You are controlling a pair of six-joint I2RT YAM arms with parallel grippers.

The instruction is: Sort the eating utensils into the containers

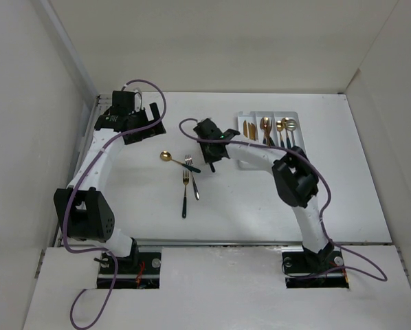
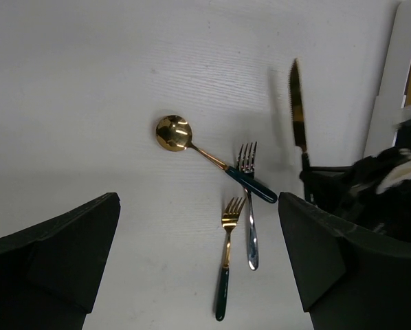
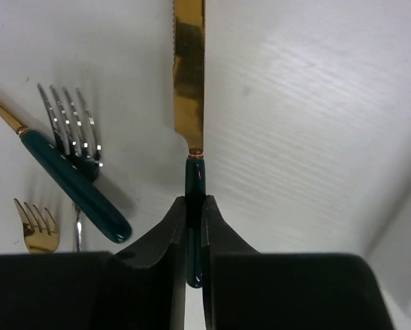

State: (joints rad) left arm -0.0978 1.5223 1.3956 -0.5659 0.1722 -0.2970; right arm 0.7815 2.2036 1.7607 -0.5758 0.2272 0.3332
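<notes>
The knife will go to the right in the top view next, carried by my right gripper over the tray's section nearest the loose utensils, because gold knife blades are already there.
My right gripper is shut on the dark teal handle of a gold-bladed knife and holds it off the table, blade pointing away; the knife also shows in the left wrist view. From above, this gripper is left of the white three-compartment tray, which holds several gold utensils. A gold spoon with a teal handle, a silver fork and a gold fork with a teal handle lie mid-table. My left gripper is open and empty, high at the far left, its view looking down on those three.
White walls close in the table at the left, back and right. The spoon's handle lies across the silver fork's neck. The right arm's elbow hangs over the table in front of the tray.
</notes>
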